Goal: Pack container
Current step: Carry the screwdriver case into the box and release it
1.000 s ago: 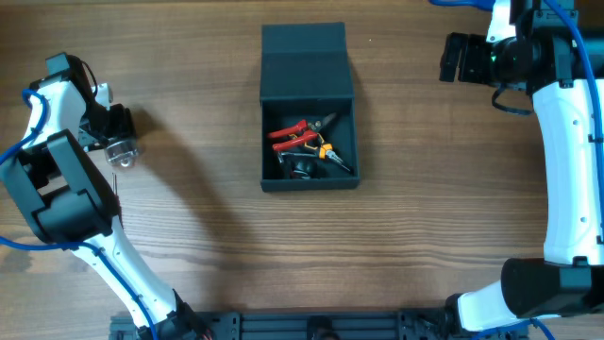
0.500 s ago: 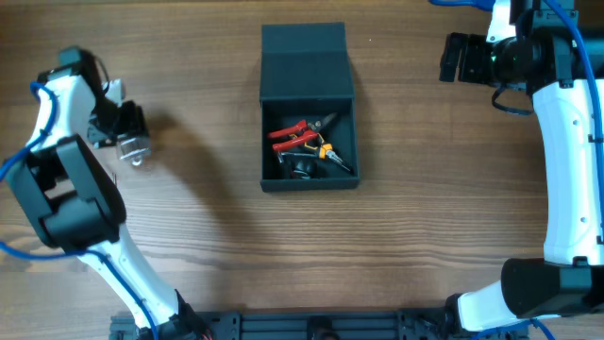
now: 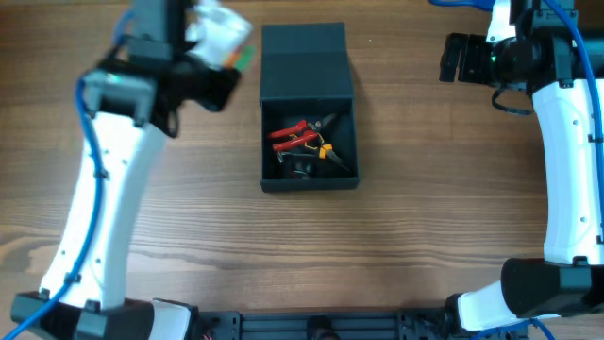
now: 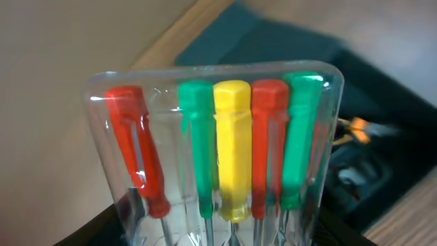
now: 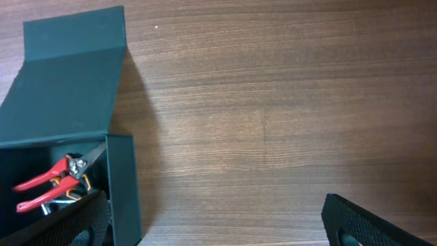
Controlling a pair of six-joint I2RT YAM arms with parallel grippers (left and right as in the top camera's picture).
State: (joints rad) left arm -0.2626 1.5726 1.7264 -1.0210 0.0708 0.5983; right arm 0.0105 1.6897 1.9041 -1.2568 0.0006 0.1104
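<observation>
I will use my left gripper to move the clear case from beside the lid over the box. Then I will lower it inside, above the red-handled pliers.
The container is a dark teal box in the middle of the table, with its flap lid open toward the far side. Red-handled pliers and a yellow-handled tool lie inside. My left gripper hovers off the lid's left edge, shut on a clear screwdriver case. In the left wrist view this case fills the frame with red, green and yellow handles, and the container lies behind it. My right gripper stands open to the right of the container, with nothing between its fingers.
Bare wooden tabletop surrounds the box. The left arm slants across the left side of the table. The right arm runs along the right edge. A dark rail lines the near edge.
The left arm has swung from the far left of the table up and to the right, carrying the screwdriver case to the container's lid. The right arm has not moved.
</observation>
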